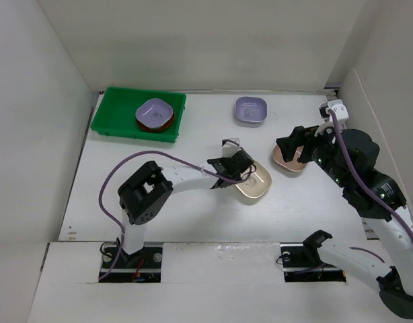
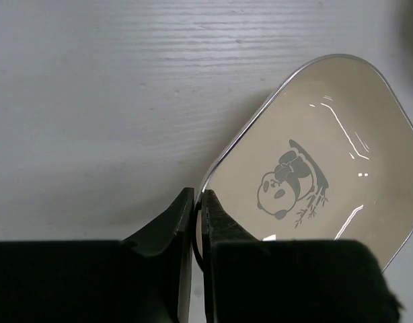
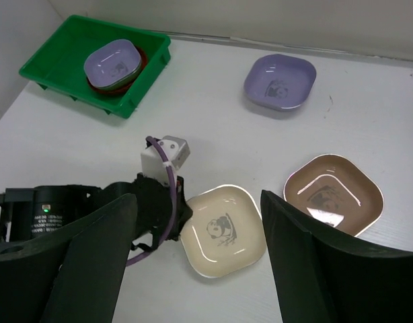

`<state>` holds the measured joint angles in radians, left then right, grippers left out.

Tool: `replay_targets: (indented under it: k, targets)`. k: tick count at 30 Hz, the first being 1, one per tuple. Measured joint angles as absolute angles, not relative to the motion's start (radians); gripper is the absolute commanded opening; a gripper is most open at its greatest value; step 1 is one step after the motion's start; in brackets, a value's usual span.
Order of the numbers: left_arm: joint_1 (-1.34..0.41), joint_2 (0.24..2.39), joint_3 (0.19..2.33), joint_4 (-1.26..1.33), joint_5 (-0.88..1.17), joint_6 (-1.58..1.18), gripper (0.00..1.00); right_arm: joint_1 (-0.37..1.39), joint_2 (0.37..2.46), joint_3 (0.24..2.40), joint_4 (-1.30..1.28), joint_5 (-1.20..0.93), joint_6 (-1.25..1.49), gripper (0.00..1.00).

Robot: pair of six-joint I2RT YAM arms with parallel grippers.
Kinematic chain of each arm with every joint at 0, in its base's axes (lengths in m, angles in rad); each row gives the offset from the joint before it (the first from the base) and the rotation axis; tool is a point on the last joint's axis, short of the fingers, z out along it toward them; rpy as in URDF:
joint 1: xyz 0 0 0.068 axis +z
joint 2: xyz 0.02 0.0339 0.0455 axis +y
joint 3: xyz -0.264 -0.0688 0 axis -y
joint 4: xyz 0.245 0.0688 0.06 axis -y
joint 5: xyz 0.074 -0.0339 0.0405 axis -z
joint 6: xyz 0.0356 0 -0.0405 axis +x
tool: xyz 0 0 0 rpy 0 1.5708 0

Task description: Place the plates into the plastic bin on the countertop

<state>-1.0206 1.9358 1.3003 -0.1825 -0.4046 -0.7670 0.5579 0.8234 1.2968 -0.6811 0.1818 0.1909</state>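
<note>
My left gripper is going to lift the cream plate outward over the lavender plate already stacked in the green bin (image 1: pixel 112 116) next, and then lower it.
The green bin (image 1: pixel 112 116) stands at the back left and holds a lavender plate (image 1: pixel 155 112) stacked on a red one (image 1: pixel 155 126); the bin also shows in the right wrist view (image 3: pixel 55 50). A cream panda plate (image 1: pixel 255 183) lies mid-counter. My left gripper (image 1: pixel 239 169) is shut on its near-left rim (image 2: pixel 200 202). A tan-pink plate (image 3: pixel 333 195) lies to its right, partly under the right arm in the top view (image 1: pixel 287 161). A second lavender plate (image 1: pixel 250 110) lies at the back. My right gripper (image 3: pixel 200 269) is open and empty, raised above the right side of the counter.
White walls close in the countertop (image 1: pixel 193 155) on the left, back and right. The left arm's cable (image 1: pixel 136 161) loops over the counter. A white camera block (image 3: pixel 165 153) sits on the left wrist.
</note>
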Motion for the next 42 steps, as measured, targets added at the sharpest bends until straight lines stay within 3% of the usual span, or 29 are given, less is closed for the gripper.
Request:
replay_targets:
  k: [4, 9, 17, 23, 33, 42]
  targets:
    - [-0.935, 1.855, 1.223, -0.229, -0.411, -0.791, 0.0, 0.56, 0.828, 1.297, -0.68, 0.176, 0.191, 0.8]
    - [-0.695, 1.718, 1.207, -0.307, -0.392, -0.772, 0.0, 0.563, 0.85, 1.295, -0.66, 0.171, 0.187, 0.8]
    - [-0.266, 1.715, 1.546, -0.35, -0.288, -0.678, 0.0, 0.564, 0.933, 1.242, -0.588, 0.121, 0.172, 0.8]
    - [-0.062, 1.825, 1.704, -0.389, -0.235, -0.768, 0.0, 0.564, 0.98, 1.195, -0.541, 0.077, 0.164, 0.8]
    - [0.002, 2.041, 1.854, -0.539, -0.208, -0.905, 0.0, 0.557, 0.993, 1.163, -0.5, 0.013, 0.161, 0.8]
    - [-0.01, 1.896, 1.563, -0.492, -0.196, -1.155, 0.0, 0.557, 0.993, 1.149, -0.493, -0.012, 0.161, 0.8]
